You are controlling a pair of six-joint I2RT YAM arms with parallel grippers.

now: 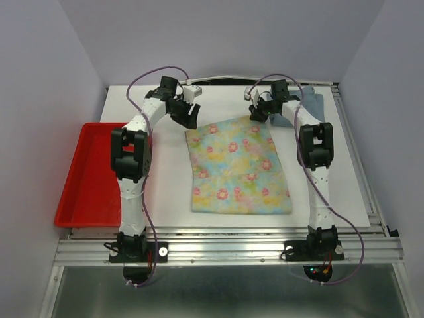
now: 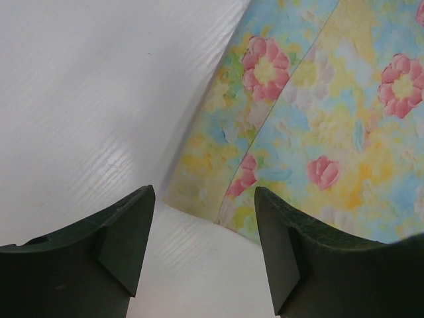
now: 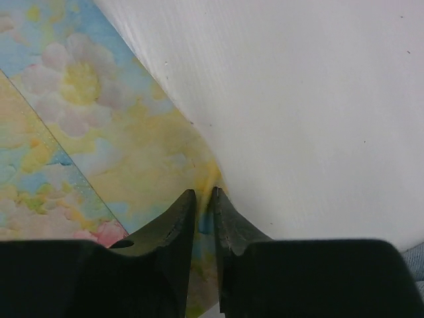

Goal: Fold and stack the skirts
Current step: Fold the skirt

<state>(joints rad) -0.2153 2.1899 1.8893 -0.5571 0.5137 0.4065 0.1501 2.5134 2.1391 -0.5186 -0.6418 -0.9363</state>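
Note:
The left gripper eases down onto the floral skirt's far corner [image 1: 189, 133] [image 2: 187, 197] by the tray side next, since that corner still lies just beyond its open fingers.
The floral skirt [image 1: 237, 165] lies spread on the white table [image 1: 169, 179], pastel yellow, pink and green. My right gripper [image 1: 260, 114] is shut on its far right corner, the cloth pinched between the fingers [image 3: 228, 225] in the right wrist view. My left gripper [image 1: 187, 119] is open just off the skirt's far left corner; in the left wrist view that corner [image 2: 218, 212] lies between and just beyond my fingertips [image 2: 136, 218], over bare table. The light blue denim skirt [image 1: 305, 105] lies at the far right, mostly hidden behind the right arm.
A red tray [image 1: 86, 169] sits at the table's left edge. A metal rail [image 1: 232, 248] runs along the near edge by the arm bases. Grey walls enclose the table at the back and sides.

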